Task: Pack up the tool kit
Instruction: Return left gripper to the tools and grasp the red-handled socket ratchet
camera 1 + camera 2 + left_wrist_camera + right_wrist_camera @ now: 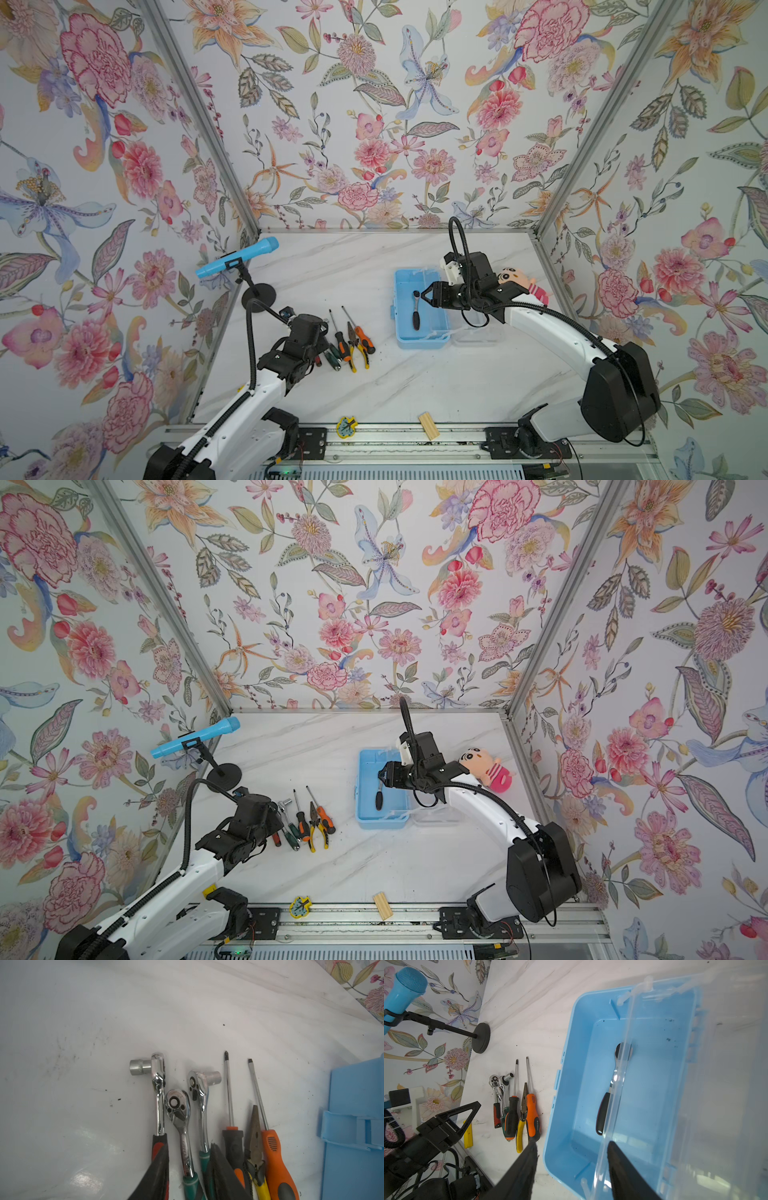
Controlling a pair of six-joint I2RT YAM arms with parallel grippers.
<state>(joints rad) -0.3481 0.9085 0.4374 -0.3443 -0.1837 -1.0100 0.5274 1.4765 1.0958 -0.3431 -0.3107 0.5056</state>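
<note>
I should next move my left gripper away from the box and down, and close it on that ratchet's steel shaft (160,1110), as the red-handled ratchet is the last in the row, beside bare tabletop.
The blue tool box (397,299) (566,1059) stands open, and a black-handled ratchet (416,313) (604,1109) lies inside it. My right gripper (424,296) (572,1142) hovers over the box, open and holding nothing. Left of the box, tools lie in a row: three ratchets (180,1118), two screwdrivers (228,1088) and yellow-handled pliers (255,1136). My left gripper (189,1145) (276,833) is low over their handles. It is open, and its fingers are still above the tools, with nothing between them.
The box's clear lid (473,336) (716,1084) lies folded open on the box's right. A blue toy microphone on a stand (237,257) stands at the back left. A plush doll (523,282) lies behind my right arm. A wooden block (429,426) rests on the front rail.
</note>
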